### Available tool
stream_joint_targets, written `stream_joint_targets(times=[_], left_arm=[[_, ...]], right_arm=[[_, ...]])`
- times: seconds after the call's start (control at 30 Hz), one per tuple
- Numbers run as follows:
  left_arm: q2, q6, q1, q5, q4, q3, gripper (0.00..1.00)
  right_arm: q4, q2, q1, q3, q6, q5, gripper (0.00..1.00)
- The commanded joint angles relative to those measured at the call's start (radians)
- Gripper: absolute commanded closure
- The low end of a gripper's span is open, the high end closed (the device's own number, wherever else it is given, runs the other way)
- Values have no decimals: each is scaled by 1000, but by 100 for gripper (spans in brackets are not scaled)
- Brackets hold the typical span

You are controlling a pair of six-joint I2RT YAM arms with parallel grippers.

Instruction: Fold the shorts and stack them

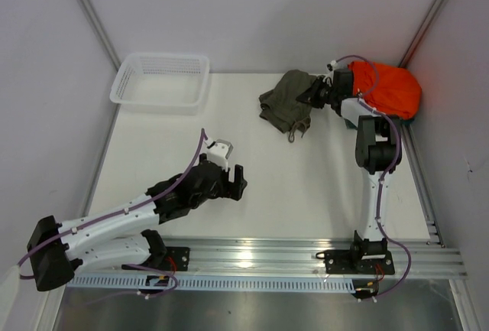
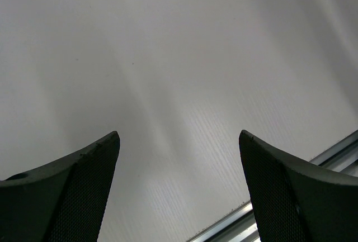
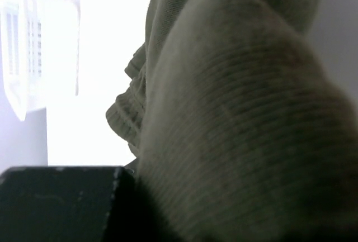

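Note:
The right gripper moves toward the right in the top view over the bright orange shorts next and releases the olive-green pair, because the stack lies there.
The olive-green shorts hang from my right gripper above the back of the table, right of centre, with a thin cord hanging off their front edge. My right gripper is at their right edge, shut on a bunch of the cloth. In the right wrist view the shorts fill most of the picture and cover the jaws, so only one dark finger shows at lower left. My left gripper hovers well above bare table near the middle front. It stands open with nothing between its fingers.
Bright orange shorts are bunched in the back right corner, behind the right arm's wrist. A white mesh basket sits at the back left, and its wall shows in the right wrist view. A metal rail runs along the near edge.

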Motion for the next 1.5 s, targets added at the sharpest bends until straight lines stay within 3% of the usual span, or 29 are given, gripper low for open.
stream_joint_targets(times=[0.0,0.5,0.77,0.93,1.2,1.47], left_arm=[[-20,-2,8,10,2,-12,11],[18,-10,7,24,27,-16,11],[69,-8,8,38,50,-5,11],[95,-5,7,53,65,4,11],[115,-2,7,54,59,20,11],[98,-7,7,47,35,20,11]], right_arm=[[-35,45,-32,192,-34,-32,100],[-159,289,-152,731,41,-28,100],[-55,253,-224,752,164,8,100],[-51,265,-259,847,199,9,100],[158,282,-294,901,396,23,100],[290,277,-323,884,440,86,100]])
